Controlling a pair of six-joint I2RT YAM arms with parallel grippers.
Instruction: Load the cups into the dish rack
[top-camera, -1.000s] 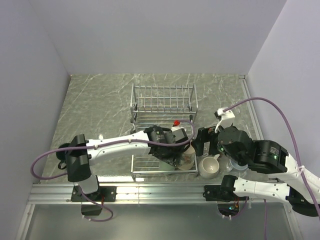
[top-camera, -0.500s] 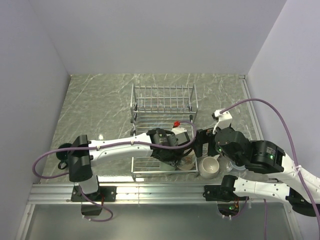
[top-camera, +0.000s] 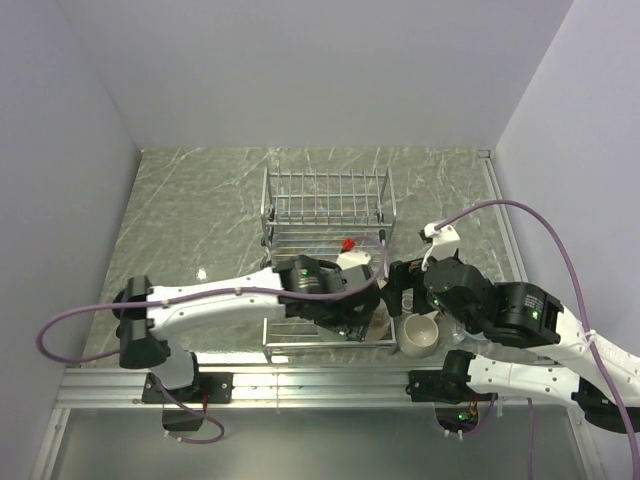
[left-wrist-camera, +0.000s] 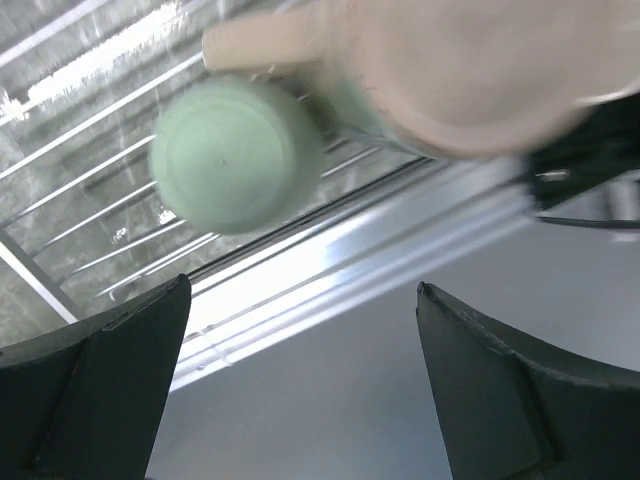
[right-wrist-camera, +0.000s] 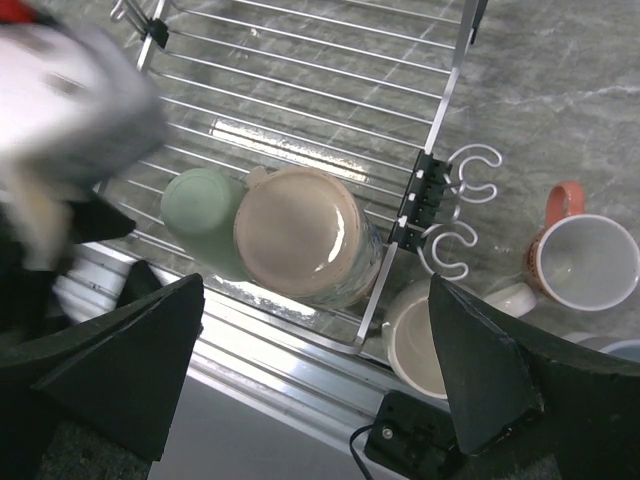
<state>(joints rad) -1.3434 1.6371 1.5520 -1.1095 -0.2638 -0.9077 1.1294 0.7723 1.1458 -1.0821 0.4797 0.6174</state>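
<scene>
The light green mug is already racked, so I next need to swing my left gripper left in the top view, off the dish rack (top-camera: 328, 208), then down over the open marble table.
The silver wire dish rack (top-camera: 328, 208) stands mid-table. In the right wrist view its near end (right-wrist-camera: 300, 100) holds a light green mug (right-wrist-camera: 198, 215), bottom up, and a tan mug (right-wrist-camera: 300, 232), mouth down, touching each other. A cream-white mug (right-wrist-camera: 420, 342) sits just outside the rack's near right corner. A salmon-red mug (right-wrist-camera: 585, 262) stands on the table, with a pale blue rim (right-wrist-camera: 622, 350) beside it. My left gripper (left-wrist-camera: 302, 285) is open and empty, just off the green mug (left-wrist-camera: 232, 155) and tan mug (left-wrist-camera: 460, 70). My right gripper (right-wrist-camera: 316, 281) is open and empty above the tan mug. The dark teal mug is mostly hidden behind the left arm.
The left arm (top-camera: 230, 295) lies across the rack's near part, and shows blurred in the right wrist view (right-wrist-camera: 70, 100). Wire hooks (right-wrist-camera: 470, 172) stick out from the rack's right side. A metal rail (top-camera: 300, 372) runs along the table's near edge. Walls close in three sides.
My left gripper has drawn back to the left, away from the tan mug, which stays in the rack. The right arm has shifted slightly left.
</scene>
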